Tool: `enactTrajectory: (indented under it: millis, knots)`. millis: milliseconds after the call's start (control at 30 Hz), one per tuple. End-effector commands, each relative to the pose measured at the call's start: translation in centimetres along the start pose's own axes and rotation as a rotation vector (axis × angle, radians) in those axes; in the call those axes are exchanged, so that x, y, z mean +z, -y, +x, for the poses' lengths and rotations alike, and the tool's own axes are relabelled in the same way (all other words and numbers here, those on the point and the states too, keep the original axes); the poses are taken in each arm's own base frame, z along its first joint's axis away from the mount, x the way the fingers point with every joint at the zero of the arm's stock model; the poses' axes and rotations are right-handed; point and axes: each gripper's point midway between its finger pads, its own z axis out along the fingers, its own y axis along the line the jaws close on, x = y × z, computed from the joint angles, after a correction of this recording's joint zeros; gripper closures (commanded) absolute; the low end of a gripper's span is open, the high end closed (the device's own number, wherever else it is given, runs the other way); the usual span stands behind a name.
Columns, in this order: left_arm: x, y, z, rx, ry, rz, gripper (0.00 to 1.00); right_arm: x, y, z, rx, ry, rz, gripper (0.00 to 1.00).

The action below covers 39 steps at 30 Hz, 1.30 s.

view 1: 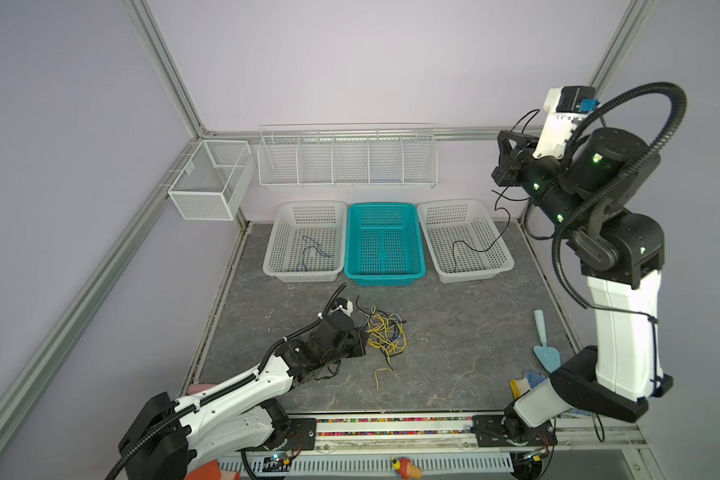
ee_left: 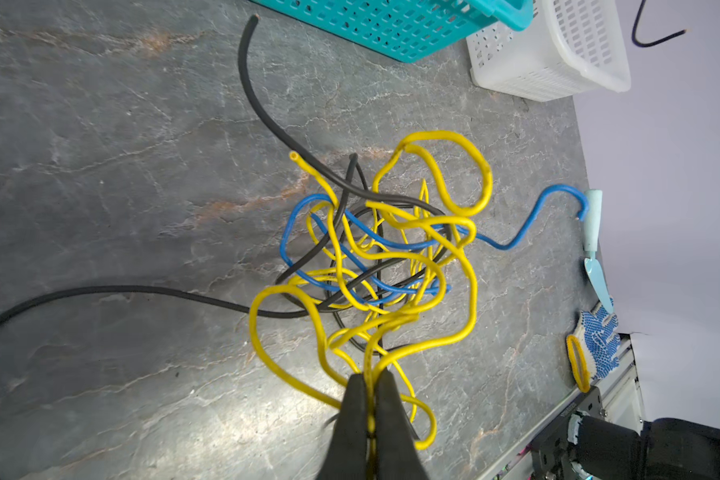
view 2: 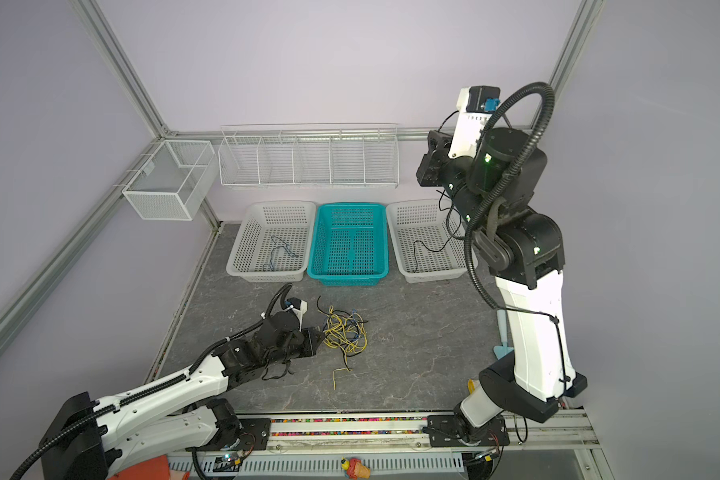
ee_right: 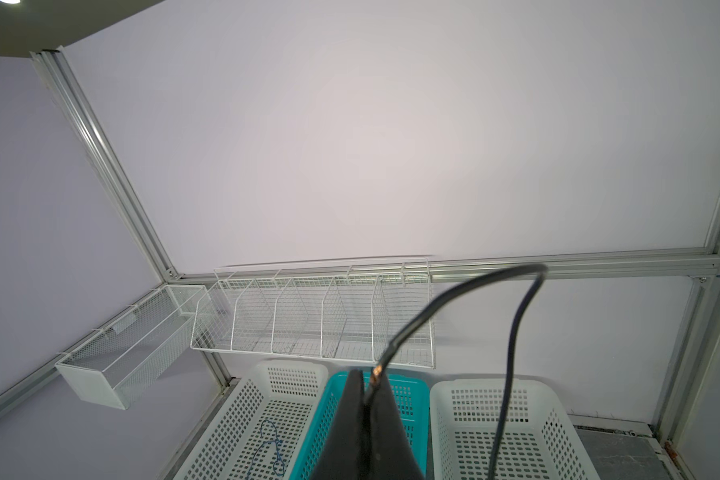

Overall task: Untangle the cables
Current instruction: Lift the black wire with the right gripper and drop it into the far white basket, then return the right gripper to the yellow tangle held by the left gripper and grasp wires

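Note:
The black cable still hangs in the air, so I need to move my right gripper down and outward to release the bare end over the white basket (view 1: 464,241) (ee_right: 513,448). The basket lies below and outward of my right gripper.
A tangle of yellow, black and blue cables (view 1: 385,332) (view 2: 346,332) (ee_left: 383,257) lies on the grey table, in front of the teal basket. My left gripper (view 1: 364,334) (ee_left: 371,386) sits low at the tangle's left edge, shut on a yellow cable strand. My right gripper (view 1: 500,156) (ee_right: 368,382) is raised high at the back right, shut on the bare end of a black cable (view 1: 479,250) (ee_right: 512,332). That cable hangs down in the air above the right white basket (view 1: 499,266). A blue cable (view 1: 312,251) (ee_right: 273,449) lies in the left white basket (view 1: 275,270).
The teal basket (view 1: 416,266) stands between the two white ones. On the back wall hangs a wire rack (view 1: 346,158), and on the left wall a mesh box (view 1: 208,183). A light blue trowel (view 1: 543,340) and a dotted glove (ee_left: 599,336) lie at the right table edge.

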Motion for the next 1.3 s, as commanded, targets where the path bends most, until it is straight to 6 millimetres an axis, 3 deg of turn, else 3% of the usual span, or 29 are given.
enactTrajectory:
  millis: [0,133,267,400,433,533,667,800,933,1167,1267]
  knots:
    - [0.6,0.9,0.0,-0.016,-0.003,0.05,1.0,1.4,-0.3,-2.2,0.036,0.091,-0.054,0.94]
    - [1.4,1.0,0.5,-0.017,-0.034,0.052,1.0,5.1,1.0,-1.5,0.097,0.096,-0.079,0.94]
    - [2.2,1.4,0.8,-0.023,-0.056,0.069,1.0,9.3,4.7,0.6,0.232,0.047,-0.088,0.94]
    - [3.0,1.4,1.1,-0.026,-0.069,0.067,1.0,11.1,5.4,1.9,0.286,0.02,-0.12,0.94]
    - [3.3,1.4,1.2,-0.025,-0.072,0.067,1.0,11.4,6.8,2.1,0.295,0.016,-0.101,0.94]
    - [3.9,1.3,1.5,-0.025,-0.082,0.065,1.0,13.3,7.8,4.5,0.305,-0.038,-0.094,0.94]
    - [4.5,1.4,1.6,-0.027,-0.088,0.064,1.0,16.2,9.8,10.5,0.359,-0.186,-0.055,0.94]
    - [4.8,1.6,1.7,-0.029,-0.088,0.07,1.0,17.5,12.1,16.1,0.354,-0.299,0.035,0.94]
    - [4.9,1.7,1.8,-0.029,-0.089,0.07,1.0,17.4,14.3,20.4,0.381,-0.359,0.129,0.94]
    - [5.1,1.9,2.0,-0.03,-0.093,0.079,1.0,17.4,18.2,31.0,0.452,-0.584,0.266,0.94]
    - [5.1,1.9,2.3,-0.028,-0.097,0.078,1.0,16.9,19.4,34.2,0.476,-0.675,0.305,0.93]
